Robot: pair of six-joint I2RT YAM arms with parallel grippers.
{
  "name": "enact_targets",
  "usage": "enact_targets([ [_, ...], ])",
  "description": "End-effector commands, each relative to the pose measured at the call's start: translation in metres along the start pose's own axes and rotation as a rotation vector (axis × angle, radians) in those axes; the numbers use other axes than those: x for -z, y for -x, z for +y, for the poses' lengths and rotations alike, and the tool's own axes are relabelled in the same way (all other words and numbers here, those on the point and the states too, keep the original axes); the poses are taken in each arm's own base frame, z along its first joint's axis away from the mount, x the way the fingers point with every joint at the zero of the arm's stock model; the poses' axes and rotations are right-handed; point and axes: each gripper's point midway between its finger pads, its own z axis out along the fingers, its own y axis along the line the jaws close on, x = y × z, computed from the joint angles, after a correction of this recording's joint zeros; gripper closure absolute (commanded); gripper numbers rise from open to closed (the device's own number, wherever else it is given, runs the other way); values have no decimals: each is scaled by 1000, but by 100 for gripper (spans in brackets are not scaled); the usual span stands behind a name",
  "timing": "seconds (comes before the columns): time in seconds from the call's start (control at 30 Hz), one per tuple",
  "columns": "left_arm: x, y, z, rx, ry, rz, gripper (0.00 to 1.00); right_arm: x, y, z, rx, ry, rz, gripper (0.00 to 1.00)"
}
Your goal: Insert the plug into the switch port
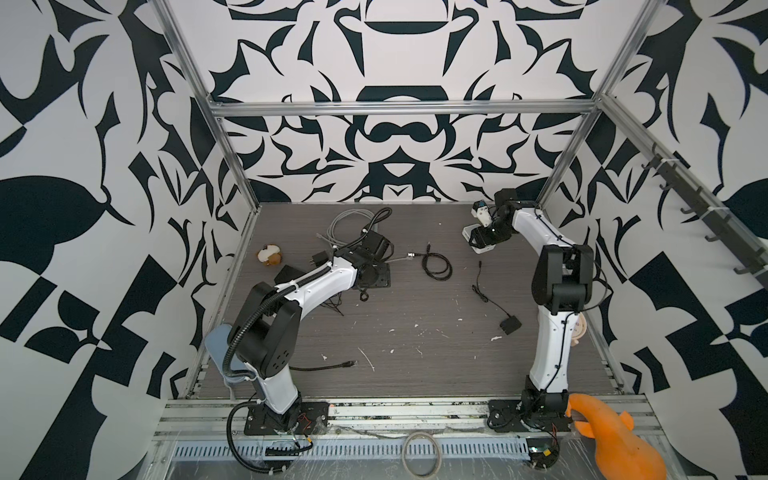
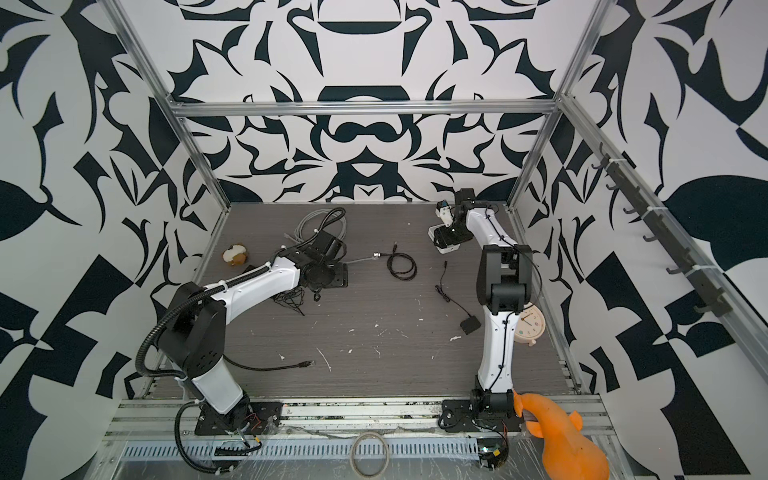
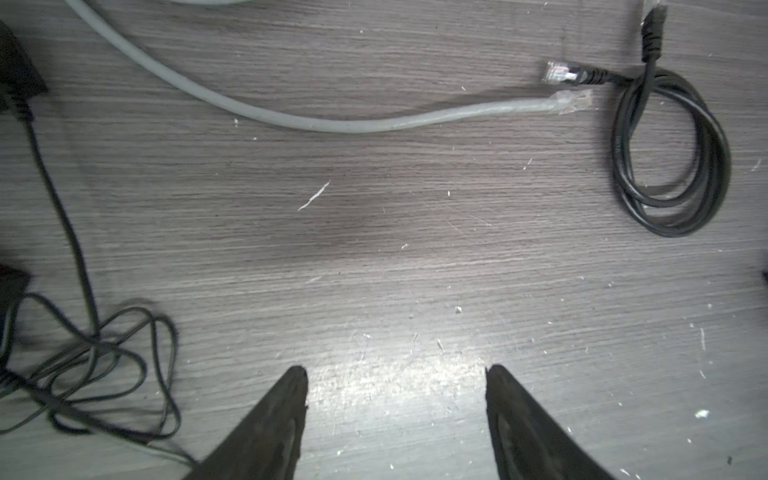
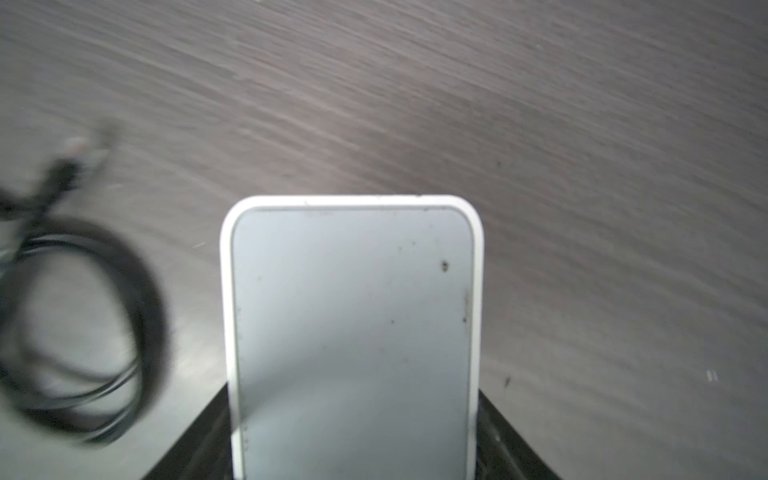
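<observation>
I will next move the white switch back with my right gripper, lower it and let go of it on the bare tabletop short of the black coil.
The white switch is a flat box with rounded corners. My right gripper is shut on it, a black finger pressed against each long side. Both top views show it at the back right; its ports are hidden. The grey cable's clear plug lies on the table mid-back. A coiled black cable with its own clear plug lies just beyond. My left gripper hovers open over bare table, short of both plugs, holding nothing.
A black adapter with a thin lead lies right of centre. Tangled thin wire sits beside the left gripper. A plush toy, a loose black cable, a clock and an orange object are around.
</observation>
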Motion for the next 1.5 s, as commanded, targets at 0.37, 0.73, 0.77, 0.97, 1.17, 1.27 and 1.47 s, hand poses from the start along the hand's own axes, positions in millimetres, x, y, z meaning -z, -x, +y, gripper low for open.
enact_targets([
  [0.37, 13, -2, 15, 97, -50, -16, 28, 21, -81, 231, 238, 119, -32, 39],
  [0.73, 12, -1, 28, 112, -31, -34, 28, -3, -122, 234, 258, 61, 99, 22],
  [0.77, 11, -1, 28, 110, -30, -33, 28, 1, -120, 237, 255, 76, 104, 19],
  [0.97, 4, 7, 21, 101, -37, -31, 28, 45, -92, 225, 212, 92, 48, 12],
  [1.17, -13, 8, -16, 79, -141, -2, 41, 47, -47, 92, -261, -101, -74, 32],
  [1.27, -21, 0, -51, 26, -204, 22, 44, 35, -51, 43, -385, -169, -87, 38],
  [1.47, -39, -13, -82, -48, -210, 69, 44, -1, -56, 7, -469, -141, -42, 56],
])
